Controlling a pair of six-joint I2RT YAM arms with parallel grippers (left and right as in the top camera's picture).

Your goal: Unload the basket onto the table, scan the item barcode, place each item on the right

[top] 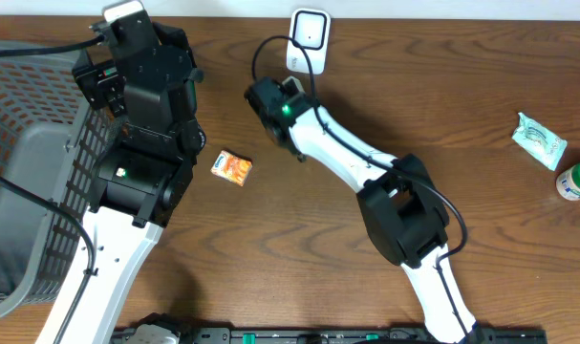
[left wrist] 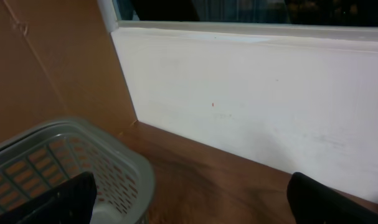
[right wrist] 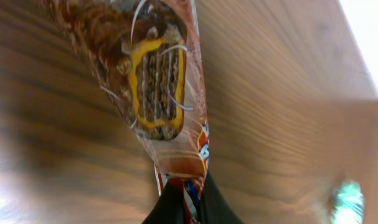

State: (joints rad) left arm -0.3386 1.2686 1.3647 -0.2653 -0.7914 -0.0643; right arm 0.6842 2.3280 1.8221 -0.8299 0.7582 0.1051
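The clear wood of the bare tabletop lies below my right gripper. I should lower that gripper next and pull it slightly back to release the packet's end there.
In the right wrist view my right gripper (right wrist: 190, 184) is shut on the end of a snack packet (right wrist: 154, 74). The packet is brown, with a yellow waffle picture, and stretches away from the fingers over the wooden table. From overhead, my right gripper (top: 275, 103) sits just below the white scanner (top: 309, 33), and its black wrist hides the held packet. My left gripper (left wrist: 198, 208) is open with nothing between its fingers. It stands at the far left (top: 127, 57) by the basket, facing the white wall.
A small orange packet (top: 232, 167) lies on the table between the arms. A grey mesh basket (top: 32, 143) fills the left side, and its rim (left wrist: 114, 162) shows by my left fingers. A mint-green packet (top: 539, 139) and a green-capped bottle (top: 576, 179) sit at the far right.
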